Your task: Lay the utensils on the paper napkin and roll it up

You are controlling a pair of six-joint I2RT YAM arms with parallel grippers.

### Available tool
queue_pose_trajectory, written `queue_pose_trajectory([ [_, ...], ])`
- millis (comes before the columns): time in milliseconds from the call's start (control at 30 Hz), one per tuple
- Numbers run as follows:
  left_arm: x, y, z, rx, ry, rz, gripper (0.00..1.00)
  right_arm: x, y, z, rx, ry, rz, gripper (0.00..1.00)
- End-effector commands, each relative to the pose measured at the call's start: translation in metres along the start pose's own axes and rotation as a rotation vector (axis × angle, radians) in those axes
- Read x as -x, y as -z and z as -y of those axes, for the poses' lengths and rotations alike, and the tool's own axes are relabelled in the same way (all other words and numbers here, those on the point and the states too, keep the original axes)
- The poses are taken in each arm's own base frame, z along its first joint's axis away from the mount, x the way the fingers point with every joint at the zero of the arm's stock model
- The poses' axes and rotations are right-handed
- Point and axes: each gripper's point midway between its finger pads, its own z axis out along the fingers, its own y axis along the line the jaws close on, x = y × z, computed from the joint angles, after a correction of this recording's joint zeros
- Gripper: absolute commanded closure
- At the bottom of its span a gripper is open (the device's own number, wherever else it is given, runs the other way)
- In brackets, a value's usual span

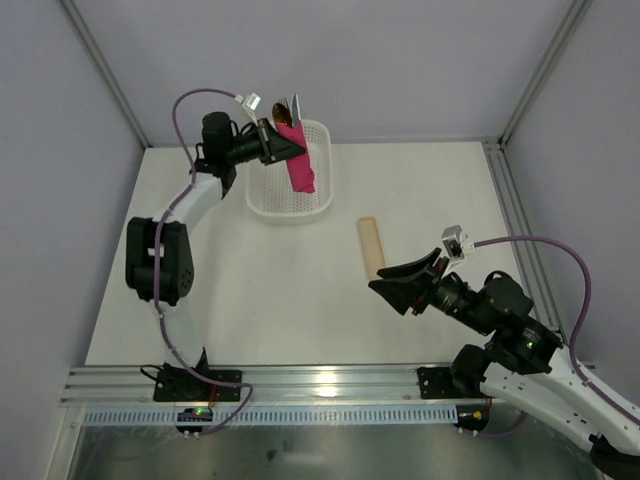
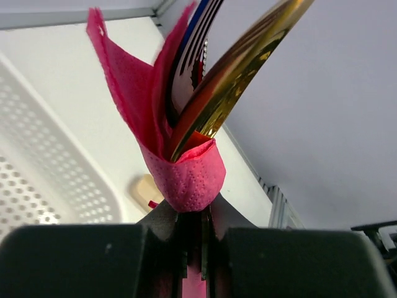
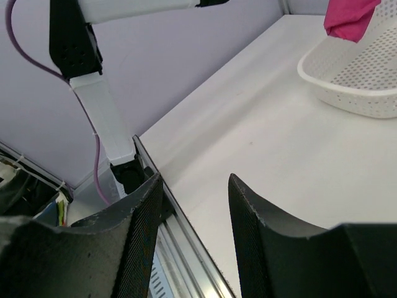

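With my left gripper, the rolled napkin (image 1: 299,166) goes down into the white basket (image 1: 316,203) next, close to its perforated bottom, because the napkin still hangs above the basket's rim.
My left gripper (image 1: 284,146) is shut on the rolled magenta-pink paper napkin (image 1: 299,166) and holds it over the white basket (image 1: 316,203). In the left wrist view the napkin (image 2: 186,177) wraps the utensils: a shiny gold head (image 2: 248,68) and a darker grey piece (image 2: 192,56) stick out of its top. In the top view the utensil heads (image 1: 290,108) stick out beyond the gripper. The napkin's lower end shows in the right wrist view (image 3: 347,17). My right gripper (image 1: 392,288) is open and empty above the table, near the beige strip.
A pale beige flat strip (image 1: 371,247) lies on the table between basket and right gripper. The basket also shows in the right wrist view (image 3: 353,74). The left arm's base and the rail (image 3: 124,174) lie at the table's near edge.
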Motion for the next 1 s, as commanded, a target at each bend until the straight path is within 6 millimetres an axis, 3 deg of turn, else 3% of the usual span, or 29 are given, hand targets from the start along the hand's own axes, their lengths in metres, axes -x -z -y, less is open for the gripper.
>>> queue_pose_trajectory([
  [0,0.025,-0.008,-0.019,-0.014,-0.025,-0.021,1.0,0.008,0.01,0.004,-0.042,0.036,0.012,0.51],
  [67,0.02,-0.017,-0.055,0.018,0.033,-0.041,1.0,0.006,0.012,0.009,-0.067,0.041,0.008,0.51],
  [100,0.031,-0.022,-0.055,0.007,0.018,-0.03,1.0,0.007,0.013,0.009,-0.07,0.043,0.015,0.51],
  [167,0.031,-0.027,-0.072,0.032,0.038,-0.031,1.0,0.006,0.014,0.014,-0.095,0.05,0.011,0.51],
  [200,0.022,-0.033,-0.09,0.047,0.061,-0.041,1.0,0.006,0.015,0.016,-0.102,0.054,0.011,0.51],
  [400,-0.003,-0.046,-0.141,0.083,0.175,-0.057,1.0,0.001,0.01,0.023,-0.13,0.062,-0.004,0.51],
  [733,-0.053,-0.041,-0.193,0.236,0.331,-0.107,1.0,-0.009,-0.002,0.032,-0.144,0.072,-0.029,0.51],
  [967,-0.065,-0.039,-0.209,0.317,0.428,-0.127,1.0,-0.009,0.0,0.033,-0.148,0.092,-0.028,0.51],
])
